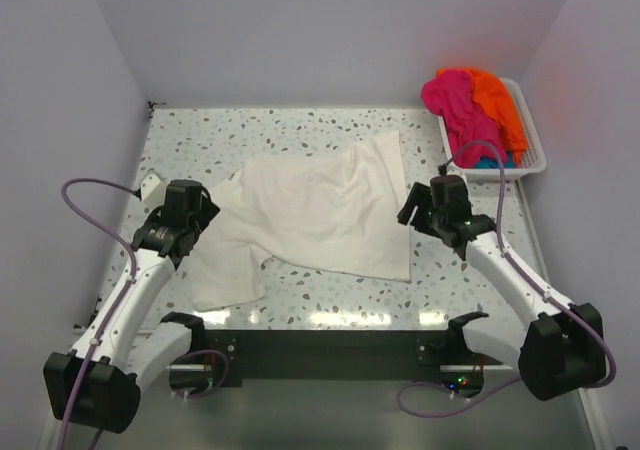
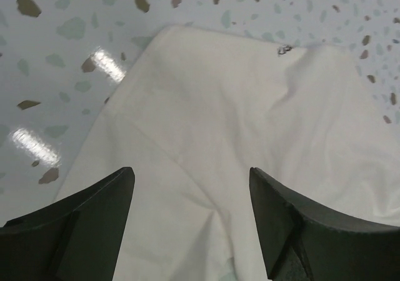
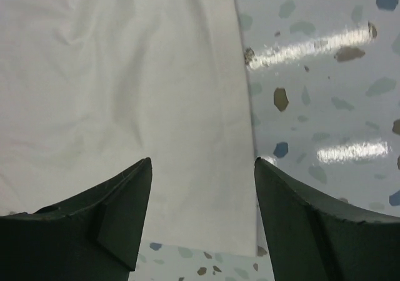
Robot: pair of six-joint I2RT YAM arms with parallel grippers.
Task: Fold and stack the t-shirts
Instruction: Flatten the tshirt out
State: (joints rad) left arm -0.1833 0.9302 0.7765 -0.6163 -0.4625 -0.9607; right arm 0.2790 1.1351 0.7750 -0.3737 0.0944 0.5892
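Note:
My right gripper lowers and moves back onto the t-shirt's near corner next, where the t-shirt's hem lies flat on the table, still below my open fingers.
A large cream-white t-shirt (image 1: 320, 210) lies spread and rumpled on the speckled table (image 1: 300, 130). My left gripper (image 1: 207, 211) is open over its left part. In the left wrist view the cloth (image 2: 237, 118) fills the space between the fingers, and the gripper (image 2: 192, 181) holds nothing. My right gripper (image 1: 409, 210) is open over the shirt's right edge. In the right wrist view the gripper (image 3: 203, 168) straddles the shirt's straight edge and near corner (image 3: 187, 106). Magenta (image 1: 455, 105), orange (image 1: 497, 105) and teal (image 1: 490, 160) shirts lie heaped in the basket.
A white slatted basket (image 1: 535, 155) stands at the back right against the wall. Walls close the table on the left, back and right. Bare tabletop shows behind the shirt and along the front edge (image 1: 330, 300).

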